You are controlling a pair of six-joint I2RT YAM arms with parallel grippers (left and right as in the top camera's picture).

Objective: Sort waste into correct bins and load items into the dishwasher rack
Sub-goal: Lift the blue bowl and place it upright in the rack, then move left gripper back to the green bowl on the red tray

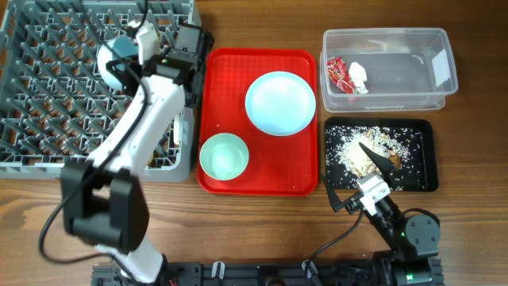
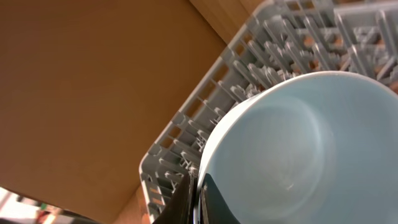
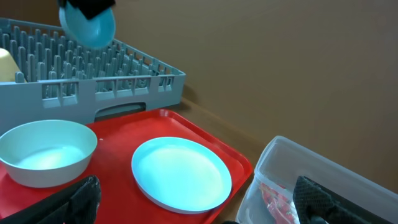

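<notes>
My left gripper lowers the raised bowl toward the red tray [image 1: 214,79] onto the rack's tray-side wires next and releases the bowl's rim, as the pegs stand below there.
My left gripper [image 1: 121,57] is shut on the rim of a pale blue-green bowl [image 2: 292,149] and holds it tilted over the grey dishwasher rack [image 1: 48,87]. The right wrist view shows that bowl [image 3: 90,25] above the rack [image 3: 93,74]. The second bowl [image 1: 224,156] and the pale blue plate [image 1: 280,103] sit on the red tray [image 1: 214,79]. The clear tub [image 1: 413,56] holds the red wrapper [image 1: 340,73] and the white wrapper [image 1: 359,75]. Rice scraps [image 1: 397,147] lie in the black tray [image 1: 425,179]. My right gripper [image 1: 355,176] is open and empty at that tray's front left corner. Fork and spoon are out of view.
A yellow-green cup [image 3: 5,62] stands in the rack at the left edge of the right wrist view. The left arm [image 1: 143,127] lies across the rack's right side. In that view the plate [image 3: 180,174] and the bowl [image 3: 43,149] lie just ahead of the right gripper [image 3: 202,214].
</notes>
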